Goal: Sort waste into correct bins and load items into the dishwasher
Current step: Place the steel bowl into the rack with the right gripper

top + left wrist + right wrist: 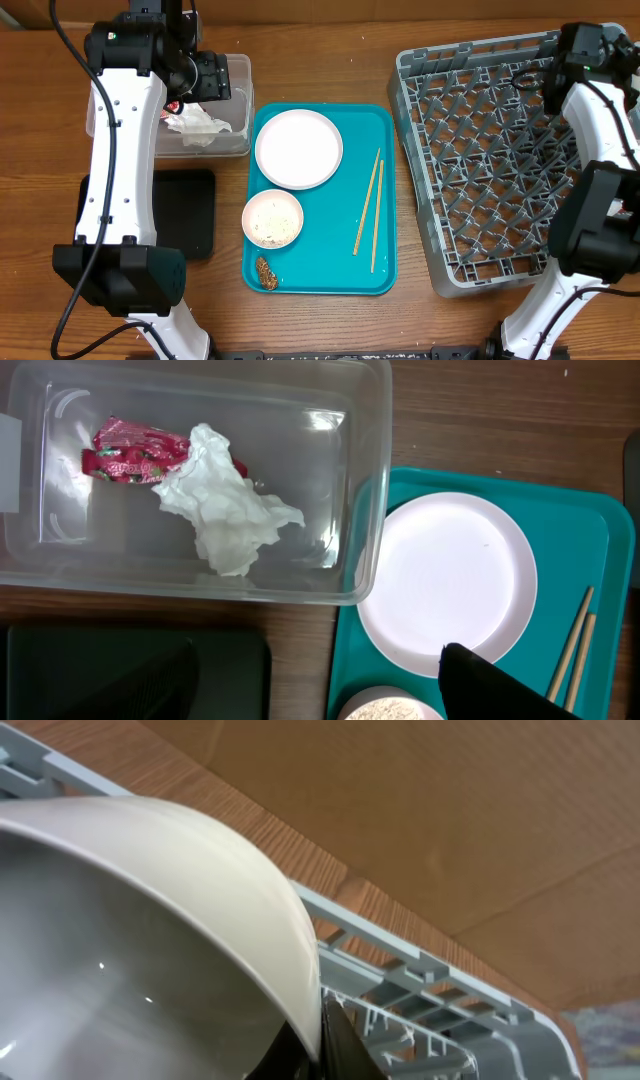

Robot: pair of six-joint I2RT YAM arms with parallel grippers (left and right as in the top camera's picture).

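Next I need to shift my right gripper to the left in the overhead view and down to release the bowl, since empty rack wires stand there.
My left gripper (205, 75) hangs open and empty over the clear tub (240, 68). In the tub lie the red foil wrapper (125, 455) and the crumpled white napkin (225, 505). On the teal tray (385, 130) are a white plate (298, 148), a small bowl of rice grains (272, 219), a brown food lump (266, 272) and wooden chopsticks (368, 210). My right gripper (320, 1040) is shut on the rim of a white bowl (150, 920) above the far side of the grey dish rack (480, 150). The overhead view hides that bowl behind the arm.
A shallow black tray (185, 210) lies on the wooden table in front of the tub, left of the teal tray. The rack's upright pegs (430, 990) stand close under the held bowl. Both arm bases sit at the near table edge.
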